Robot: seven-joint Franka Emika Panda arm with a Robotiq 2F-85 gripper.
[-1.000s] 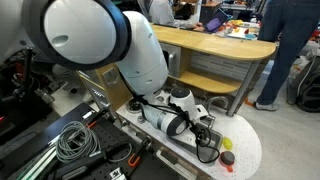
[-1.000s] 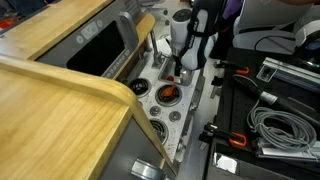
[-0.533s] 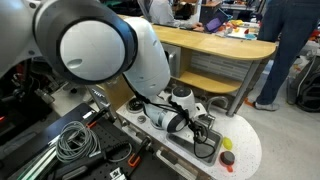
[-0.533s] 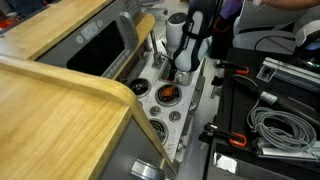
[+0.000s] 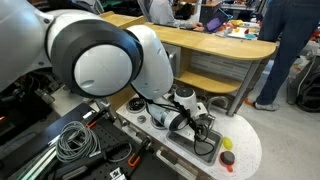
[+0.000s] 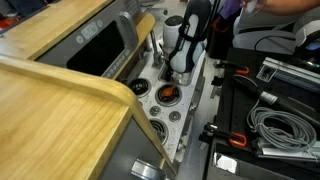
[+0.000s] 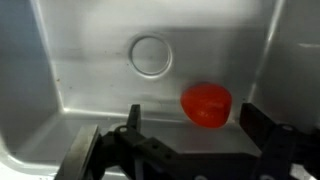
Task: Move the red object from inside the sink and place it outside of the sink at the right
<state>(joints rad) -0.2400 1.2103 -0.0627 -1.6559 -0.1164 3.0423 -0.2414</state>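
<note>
The red object (image 7: 206, 104) lies on the sink's bottom between and below my open fingers, so my gripper moves down around its rounded sides and closes next.
A red rounded object (image 7: 206, 104) lies on the floor of the steel sink (image 7: 90, 60), to the right of the round drain (image 7: 150, 55) and near the right wall. My gripper (image 7: 198, 125) is open, with one finger on each side of the red object and just above it, not touching it. In both exterior views the gripper (image 6: 181, 68) (image 5: 205, 138) points down into the toy kitchen's sink, and the red object is hidden there behind it.
A stove burner with something orange (image 6: 167, 94) sits beside the sink. A wooden counter (image 6: 60, 90) and a microwave-like box (image 6: 100, 45) flank the toy kitchen. A white round table (image 5: 245, 150) holds small red (image 5: 227, 158) and yellow pieces. Cables (image 5: 75, 140) lie nearby.
The arm's big elbow has swung clearly lower in exterior view 1 and the gripper has shifted slightly over the sink. The jaws stay open and the red object has not moved.
</note>
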